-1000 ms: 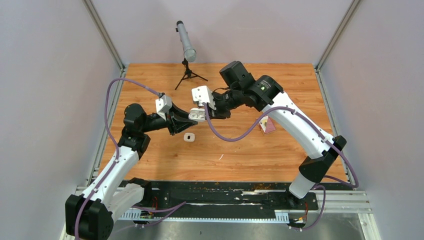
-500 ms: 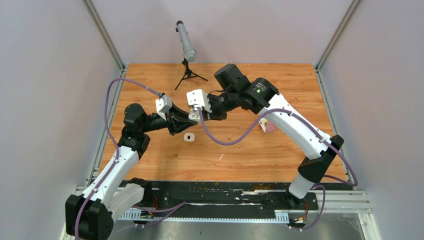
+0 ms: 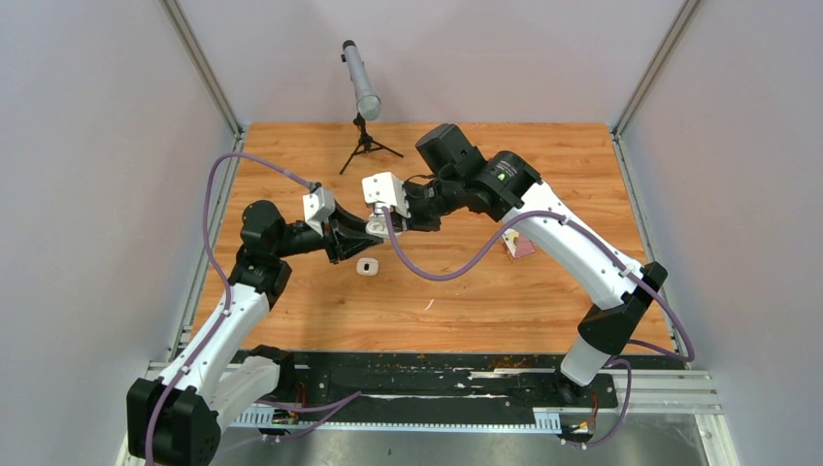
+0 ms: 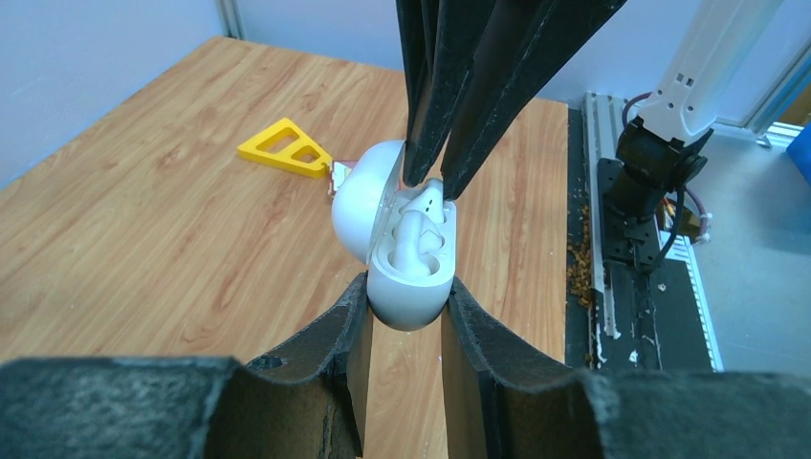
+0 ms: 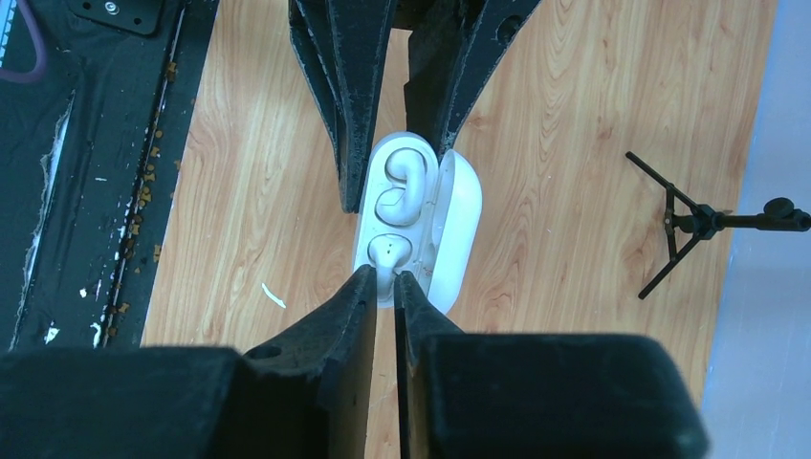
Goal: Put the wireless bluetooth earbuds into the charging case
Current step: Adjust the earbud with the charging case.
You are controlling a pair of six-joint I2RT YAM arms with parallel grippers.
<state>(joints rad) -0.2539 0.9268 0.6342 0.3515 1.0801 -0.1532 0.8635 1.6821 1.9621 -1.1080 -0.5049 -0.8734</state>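
Observation:
The left gripper brings the charging case down onto bare wood beside the second case [image 3: 415, 252] next and releases it, as that lies below, to its right in the top view.
My left gripper [image 4: 406, 292] is shut on the base of a white charging case [image 4: 409, 287] and holds it above the table with the lid [image 4: 359, 201] open. One white earbud [image 5: 404, 175] sits in a slot of the case [image 5: 457, 220]. My right gripper [image 5: 384, 279] is shut on the stem of a second earbud [image 5: 389, 252], whose head rests in the other slot. In the left wrist view that earbud [image 4: 427, 197] shows between the right fingers. In the top view the two grippers, left [image 3: 359, 233] and right [image 3: 380, 224], meet at the case [image 3: 373, 227].
A second small white case [image 3: 367, 266] lies on the wooden table [image 3: 466, 291] just below the grippers. A white scrap [image 3: 428, 305] lies nearer the front. A pink and yellow item [image 3: 517, 243] lies to the right. A small tripod [image 3: 365, 144] stands at the back.
My right gripper has closed a little on the earbud at the open case. Over the last half second both arms have hardly moved.

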